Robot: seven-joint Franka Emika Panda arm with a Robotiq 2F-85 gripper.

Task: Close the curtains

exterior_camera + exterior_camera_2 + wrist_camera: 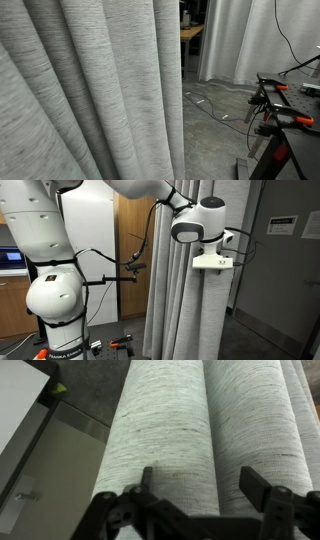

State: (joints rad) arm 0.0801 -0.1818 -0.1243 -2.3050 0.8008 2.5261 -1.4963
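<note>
The outer fold's edge (115, 442) is still outside the gripper's fingers, so the robot needs to turn the gripper next and move it to the left in the wrist view, onto that edge.
The light-grey heathered curtains (90, 90) fill most of an exterior view in deep vertical folds. In an exterior view the curtains (185, 310) hang as a gathered column below the arm's wrist. In the wrist view the curtains (170, 430) show as thick rounded folds right in front of the camera. My gripper (205, 490) is open, with a fold of fabric lying between its two black fingers. In an exterior view the gripper's fingers are visible against the fabric, under the white wrist camera (212, 262).
The white robot base (50, 270) stands beside wooden cabinet doors (130, 240). A paler white curtain (260, 40) hangs farther back. Cables lie on the grey floor (215, 110). A black stand with orange clamps (285, 110) stands at the edge. A dark panel with a sign (285, 225) is behind.
</note>
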